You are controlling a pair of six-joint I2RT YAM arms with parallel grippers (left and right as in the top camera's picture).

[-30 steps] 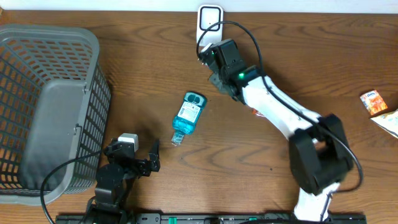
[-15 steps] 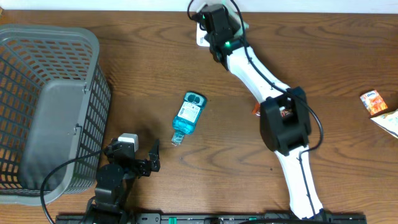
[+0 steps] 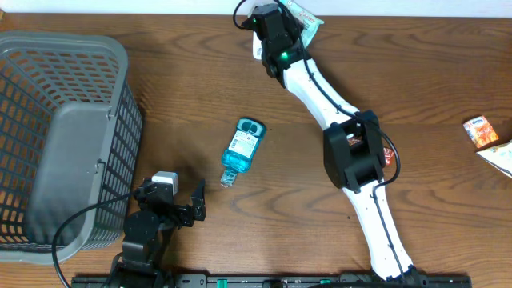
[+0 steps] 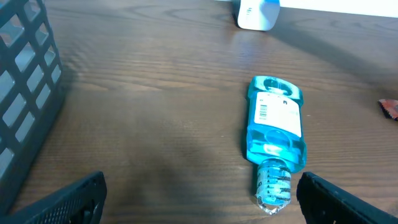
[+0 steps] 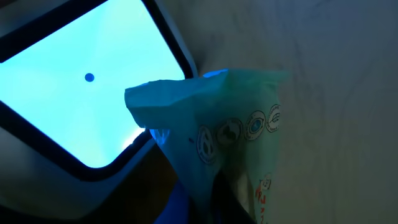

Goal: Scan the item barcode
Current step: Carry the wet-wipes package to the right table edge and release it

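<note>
My right gripper needs to swing off the scanner next, to the bare tabletop [image 3: 454, 122] beside the orange packet, which is to its right in the overhead view, and let go there.
My right gripper [image 3: 290, 22] is stretched to the table's far edge and is shut on a pale green and white packet [image 3: 305, 18]. In the right wrist view the packet [image 5: 230, 130] hangs close in front of the scanner's glowing cyan window [image 5: 74, 93], its lower end running down between my dark fingers, where the right gripper [image 5: 214, 202] shows. The arm hides most of the white scanner [image 3: 258, 50] from above. My left gripper [image 3: 178, 206] rests open near the front edge; the left gripper [image 4: 202, 199] has nothing in it. A blue bottle [image 4: 275, 124] lies flat just ahead of it, barcode label up.
A grey mesh basket [image 3: 48, 128] fills the left side, its wall [image 4: 25, 74] close to my left gripper. An orange packet [image 3: 480, 130] and a white wrapper [image 3: 502, 156] lie at the right edge. A small red item [image 3: 387, 156] sits beside the right arm.
The right arm moved a little farther, from just in front of the scanner up to it at the far edge, carrying the packet in front of the window. The left arm and the blue bottle stayed still.
</note>
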